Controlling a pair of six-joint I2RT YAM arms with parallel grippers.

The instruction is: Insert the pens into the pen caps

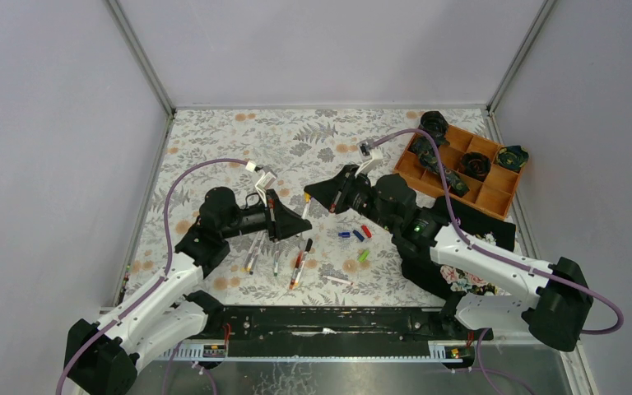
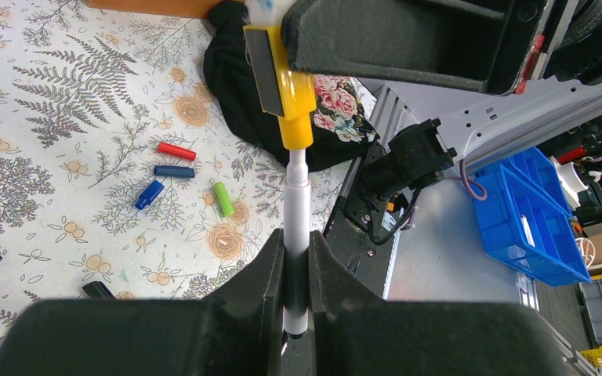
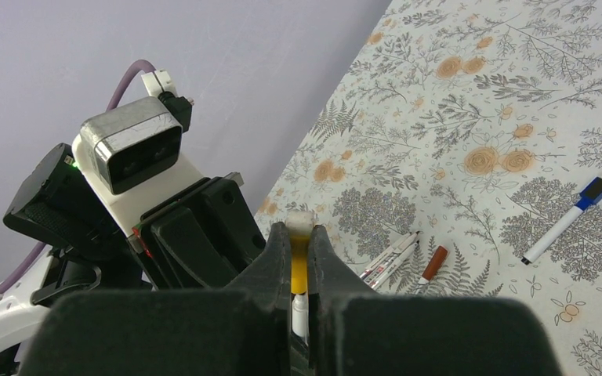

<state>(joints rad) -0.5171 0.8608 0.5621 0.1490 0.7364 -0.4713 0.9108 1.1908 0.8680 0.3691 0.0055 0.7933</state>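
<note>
The bare mat (image 1: 299,208) beside the blue-capped pen lies below, so next my left gripper will tilt its fingers downward and descend to release the white pen there.
My left gripper (image 2: 297,258) is shut on a white pen (image 2: 297,211) that stands up between its fingers. Right above it, my right gripper (image 3: 300,235) is shut on a yellow pen cap (image 2: 290,102). The pen's narrow end meets the cap's mouth and its tip is hidden there. In the top view the two grippers (image 1: 303,224) (image 1: 313,196) face each other tip to tip above the mat's middle. Loose caps lie on the mat: red (image 2: 176,151), dark blue (image 2: 174,171), blue (image 2: 149,194), green (image 2: 223,199). More pens (image 1: 300,262) (image 3: 392,257) lie below the left gripper.
A wooden compartment tray (image 1: 494,196) holding dark objects sits at the back right. A black floral cloth (image 1: 461,276) lies under the right arm. A blue-capped pen (image 3: 566,220) and a black cap (image 2: 98,291) lie on the mat. A blue bin (image 2: 529,211) stands off the table.
</note>
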